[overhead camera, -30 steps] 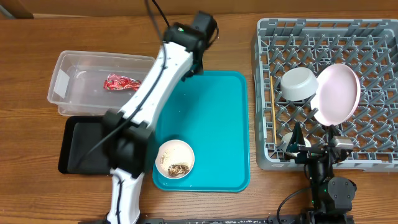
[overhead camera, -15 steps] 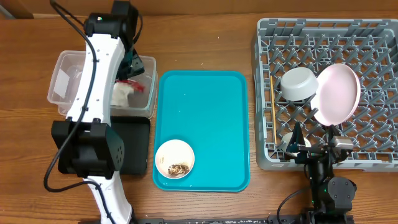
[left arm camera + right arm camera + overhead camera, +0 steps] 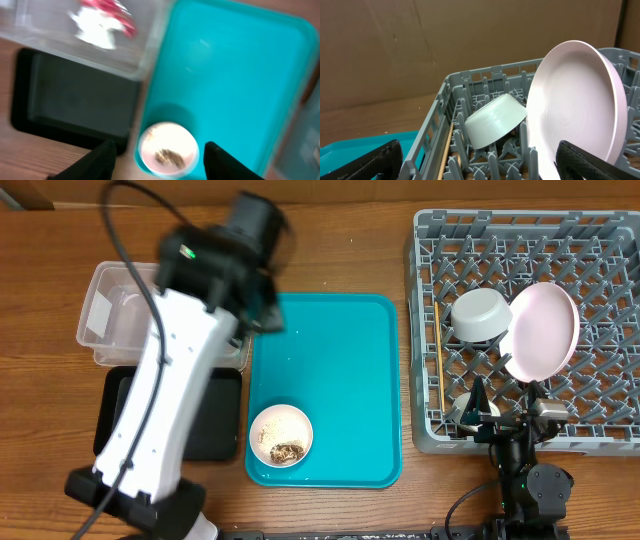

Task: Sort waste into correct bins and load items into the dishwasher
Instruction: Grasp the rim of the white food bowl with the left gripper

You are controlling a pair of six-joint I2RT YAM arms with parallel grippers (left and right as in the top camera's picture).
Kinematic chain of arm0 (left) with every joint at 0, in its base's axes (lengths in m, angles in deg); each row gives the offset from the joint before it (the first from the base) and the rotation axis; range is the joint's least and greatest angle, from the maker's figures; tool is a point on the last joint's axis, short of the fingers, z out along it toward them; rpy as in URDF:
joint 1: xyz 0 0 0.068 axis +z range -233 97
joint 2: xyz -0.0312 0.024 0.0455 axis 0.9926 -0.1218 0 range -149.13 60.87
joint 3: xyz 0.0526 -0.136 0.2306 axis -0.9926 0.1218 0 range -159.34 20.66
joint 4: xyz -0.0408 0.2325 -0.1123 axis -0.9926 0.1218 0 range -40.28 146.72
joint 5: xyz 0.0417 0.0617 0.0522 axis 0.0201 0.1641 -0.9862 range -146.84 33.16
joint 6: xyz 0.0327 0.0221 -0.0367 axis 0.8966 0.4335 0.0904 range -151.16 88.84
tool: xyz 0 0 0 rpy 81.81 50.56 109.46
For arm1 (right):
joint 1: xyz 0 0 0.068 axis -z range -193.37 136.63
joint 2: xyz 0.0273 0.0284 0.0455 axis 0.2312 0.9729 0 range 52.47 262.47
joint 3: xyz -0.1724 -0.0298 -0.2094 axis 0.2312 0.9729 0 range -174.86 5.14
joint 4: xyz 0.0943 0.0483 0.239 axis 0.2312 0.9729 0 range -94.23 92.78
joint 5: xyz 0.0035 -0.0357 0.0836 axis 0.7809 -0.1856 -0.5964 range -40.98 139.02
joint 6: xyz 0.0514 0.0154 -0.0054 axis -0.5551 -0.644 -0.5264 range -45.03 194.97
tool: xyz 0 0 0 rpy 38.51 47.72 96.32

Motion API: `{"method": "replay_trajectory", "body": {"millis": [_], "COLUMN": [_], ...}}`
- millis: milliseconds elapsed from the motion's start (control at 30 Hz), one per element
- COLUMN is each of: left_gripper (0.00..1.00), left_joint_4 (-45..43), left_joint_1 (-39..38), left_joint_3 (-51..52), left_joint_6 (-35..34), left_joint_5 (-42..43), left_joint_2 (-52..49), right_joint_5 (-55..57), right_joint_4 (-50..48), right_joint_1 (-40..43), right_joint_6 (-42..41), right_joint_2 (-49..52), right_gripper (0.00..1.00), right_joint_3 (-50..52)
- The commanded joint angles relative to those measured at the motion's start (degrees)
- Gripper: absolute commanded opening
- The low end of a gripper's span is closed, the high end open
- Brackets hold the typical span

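The small white bowl's rack-side rim has bare teal tray beside it, so I need to move my left gripper down and toward the rack point(image 3: 600, 240) onto that rim.
In the left wrist view the red wrapper point(image 3: 107, 9) and the white tissue point(image 3: 94, 25) lie blurred in the clear tub point(image 3: 145, 55), with the black tray point(image 3: 75, 105) beside it. A small white bowl point(image 3: 281, 436) with brown-and-white food scraps point(image 3: 169, 156) sits at the teal tray's near left corner. My left gripper point(image 3: 160, 147) hangs open and empty above that bowl. The pink plate point(image 3: 541, 330), the silvery bowl point(image 3: 478, 315) and the chopsticks point(image 3: 438, 355) stand in the grey dish rack point(image 3: 600, 240). At the rack's front edge my right gripper point(image 3: 480, 161) stands open and empty.
The teal tray point(image 3: 340, 370) lies between the bins and the rack. In the overhead view my left arm point(image 3: 170, 390) crosses the clear tub point(image 3: 105, 310) and the black tray point(image 3: 115, 425) and hides part of both.
My left gripper swung from over the teal tray to the clear tub, opened and let the tissue drop in, then swung back toward the teal tray. The right arm has not moved.
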State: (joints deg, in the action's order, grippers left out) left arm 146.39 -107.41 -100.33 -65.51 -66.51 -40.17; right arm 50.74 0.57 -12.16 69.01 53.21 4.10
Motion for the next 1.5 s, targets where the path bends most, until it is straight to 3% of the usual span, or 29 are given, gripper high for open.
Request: {"method": "replay_trajectory", "body": {"millis": [0, 167, 333, 467, 733, 833, 933, 1200, 1333, 1433, 1467], "left_gripper": [0.57, 0.53, 0.45, 0.45, 0.49, 0.48, 0.4, 0.38, 0.28, 0.07, 0.04], "left_joint_4": [0.1, -2.5, -9.4, -18.5, -30.2, -36.4, -37.4, -38.2, -38.9, -39.0, -39.1], "left_joint_1": [-6.6, -15.1, -19.5, -21.6, -21.5, -21.5, -21.5, -21.3, -21.3, -21.3, -21.3], "left_joint_3": [3.8, 16.3, 30.6, 40.7, 53.7, 57.0, 57.2, 56.5, 56.5, 56.6, 56.6], "left_joint_6": [-4.7, -15.5, -19.9, -17.6, -17.4, -13.0, -10.6, -10.4, -9.9, -9.3, -9.2], "left_joint_5": [1.2, -1.3, 0.0, 5.0, 4.0, 6.5, 6.7, 2.8, 0.6, -0.2, -1.0], "left_joint_2": [-0.9, -0.9, -0.9, -0.9, -0.9, -0.9, -0.9, -0.8, -0.9, -0.9, -0.9], "right_joint_5": [-0.1, -0.1, -0.1, -0.1, -0.1, -0.1, -0.1, -0.1, -0.1, -0.1, -0.1], "right_joint_4": [-0.2, -0.2, -0.2, -0.2, -0.2, -0.2, -0.2, -0.2, -0.2, -0.2, -0.2], "right_joint_1": [0.3, 0.3, 0.3, 0.3, 0.3, 0.3, 0.3, 0.3, 0.3, 0.3, 0.3], "right_joint_6": [0.0, 0.0, 0.0, 0.0, 0.0, 0.0, 0.0, 0.0, 0.0, 0.0, 0.0], "right_joint_2": [-0.4, -0.4, -0.4, -0.4, -0.4, -0.4, -0.4, -0.4, -0.4, -0.4, -0.4], "right_gripper": [1.0, 1.0, 1.0, 1.0, 1.0, 1.0, 1.0, 1.0, 1.0, 1.0, 1.0], "right_joint_3": [0.6, 0.6, 0.6, 0.6, 0.6, 0.6, 0.6, 0.6, 0.6, 0.6, 0.6]}}
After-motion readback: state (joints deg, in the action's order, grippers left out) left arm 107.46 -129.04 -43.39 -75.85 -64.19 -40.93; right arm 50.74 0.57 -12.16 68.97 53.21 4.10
